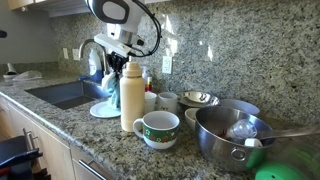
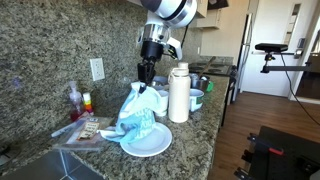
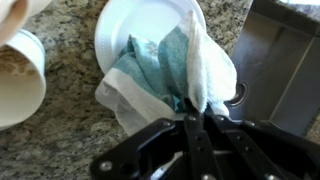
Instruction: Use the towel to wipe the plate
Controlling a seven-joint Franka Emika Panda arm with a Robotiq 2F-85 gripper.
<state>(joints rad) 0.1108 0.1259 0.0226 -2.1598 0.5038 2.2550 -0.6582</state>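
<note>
My gripper moves down toward the towel's lower end on the plate below it next and releases the towel's top fold, since that still hangs high.
A white round plate [image 2: 150,145] lies on the granite counter; it also shows in the wrist view [image 3: 135,25] and in an exterior view [image 1: 103,110]. A blue-green and white towel [image 2: 136,115] hangs from my gripper [image 2: 145,85], its lower end draped on the plate. In the wrist view the towel [image 3: 170,70] spreads over the plate, and my gripper [image 3: 195,115] is shut on its top corner. In an exterior view the gripper [image 1: 113,68] is partly hidden behind a cream bottle [image 1: 131,95].
The tall cream bottle [image 2: 179,92] stands right beside the plate. A green-patterned mug [image 1: 157,128], metal bowls [image 1: 230,135] and cups crowd the counter. A sink [image 1: 70,93] lies beyond the plate. Small bottles [image 2: 78,102] and a plastic bag stand by the wall.
</note>
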